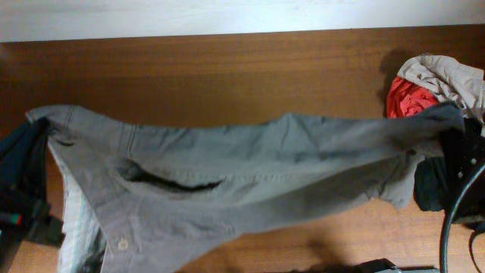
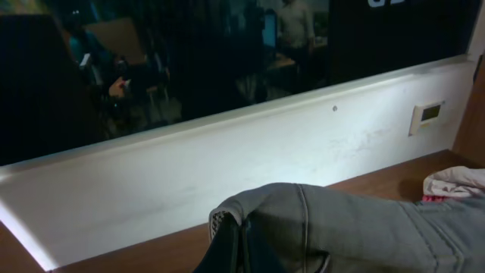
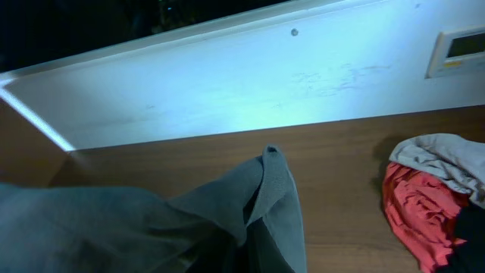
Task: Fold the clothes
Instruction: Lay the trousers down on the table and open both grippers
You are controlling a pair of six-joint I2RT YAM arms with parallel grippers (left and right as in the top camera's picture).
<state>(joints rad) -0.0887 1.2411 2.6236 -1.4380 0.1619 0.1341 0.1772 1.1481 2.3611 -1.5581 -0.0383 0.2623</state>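
Note:
I will next move the shorts' waistband corner in my left gripper outward and down to bare wood by the white wall (image 1: 163,58) to let go of it, because that wood is free.
The grey-olive cargo shorts (image 1: 227,178) hang stretched across the table between my two grippers, lifted off the wood. My left gripper (image 1: 34,129) is shut on the waistband corner at the left; in the left wrist view the cloth (image 2: 341,231) bunches over the fingers (image 2: 242,246). My right gripper (image 1: 453,125) is shut on a leg end at the right; in the right wrist view the fabric (image 3: 151,227) folds over the fingers (image 3: 254,243). A button (image 1: 122,244) and a pocket opening (image 1: 174,182) show on the front.
A pile of other garments lies at the back right: red cloth (image 1: 405,98) under pale beige-grey cloth (image 1: 447,76), with black cloth (image 1: 432,189) beside my right arm. It also shows in the right wrist view (image 3: 417,205). A white wall (image 1: 227,15) borders the table's far edge.

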